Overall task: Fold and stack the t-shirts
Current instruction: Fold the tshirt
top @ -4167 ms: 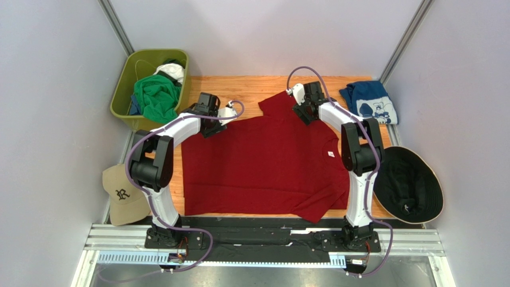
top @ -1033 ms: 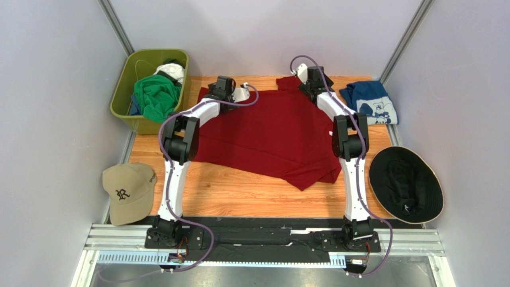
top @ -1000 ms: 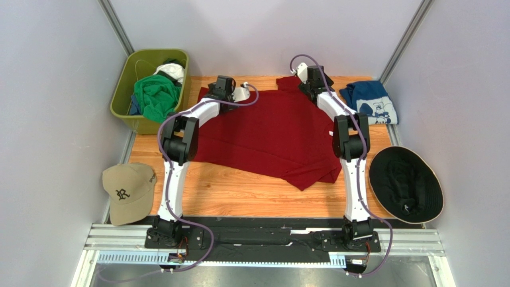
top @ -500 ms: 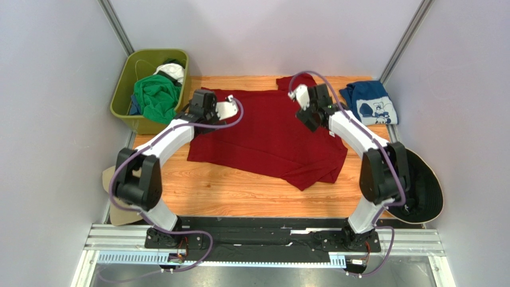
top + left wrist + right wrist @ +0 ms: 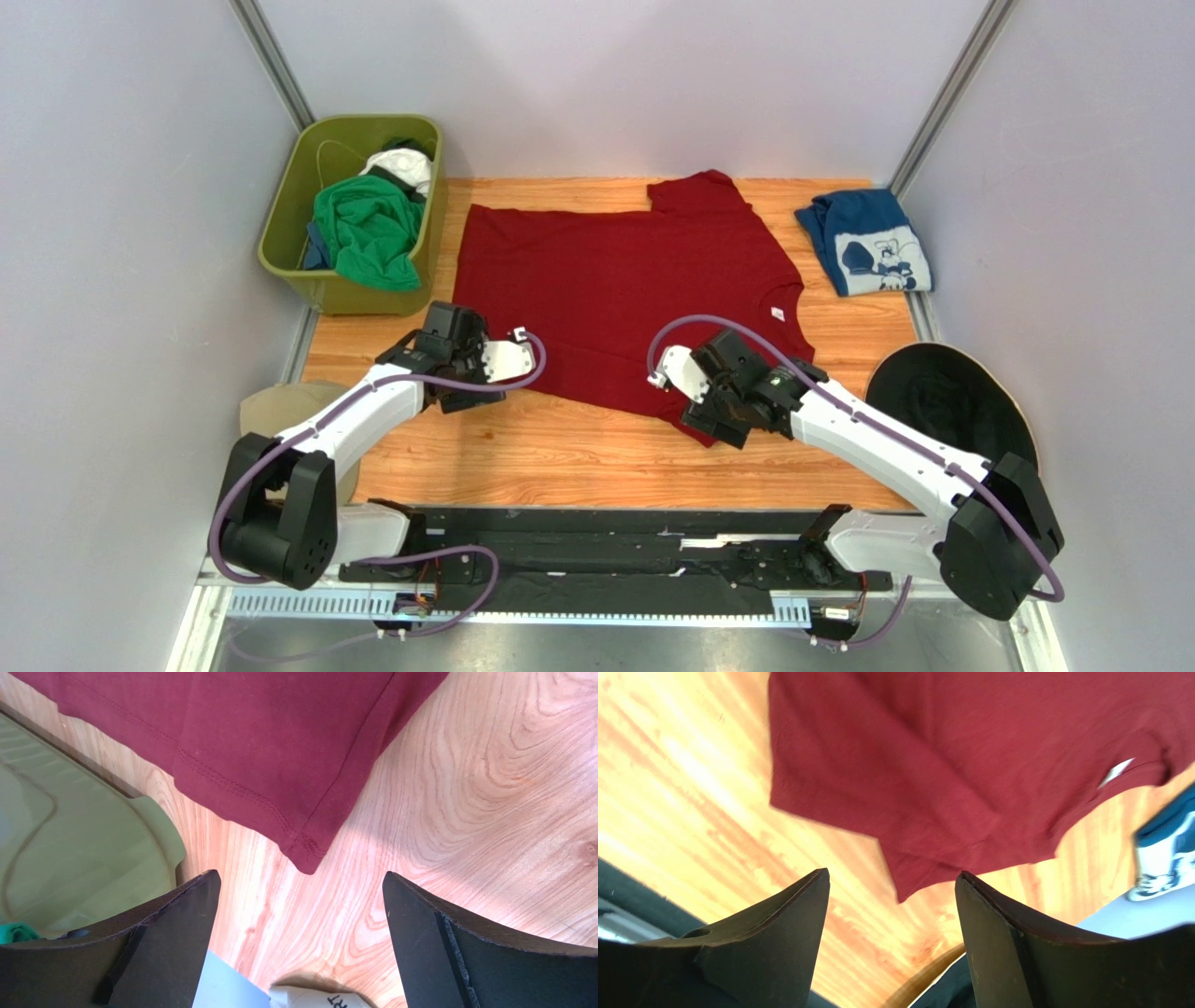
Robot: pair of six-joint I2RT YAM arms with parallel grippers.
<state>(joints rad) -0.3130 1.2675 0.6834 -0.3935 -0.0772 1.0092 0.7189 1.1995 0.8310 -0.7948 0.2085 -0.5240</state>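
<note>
My right gripper will next move down and to its left in the wrist view to pinch the sleeve's near corner [image 5: 706,441], which sticks out over bare wood.
The dark red t-shirt [image 5: 617,287] lies spread flat on the far half of the wooden table. My left gripper [image 5: 474,375] is open and empty just over its near left hem corner [image 5: 309,861]. My right gripper [image 5: 709,410] is open and empty over the shirt's near right sleeve tip [image 5: 913,878]. Neither touches the cloth. The navy-blue t-shirt with white print [image 5: 866,241] lies folded at the far right and shows at the edge of the right wrist view [image 5: 1162,850]. The green t-shirt [image 5: 368,231] lies bunched in the bin.
An olive-green bin [image 5: 292,196] stands at the far left, its wall close to my left gripper [image 5: 77,854]. A tan cap [image 5: 267,417] lies at the near left, partly under my left arm. A black wide-brimmed hat [image 5: 968,413] lies at the right.
Both grippers have let go of the red shirt and drawn back from the far edge to its near edge. The shirt now lies spread out at the far side.
</note>
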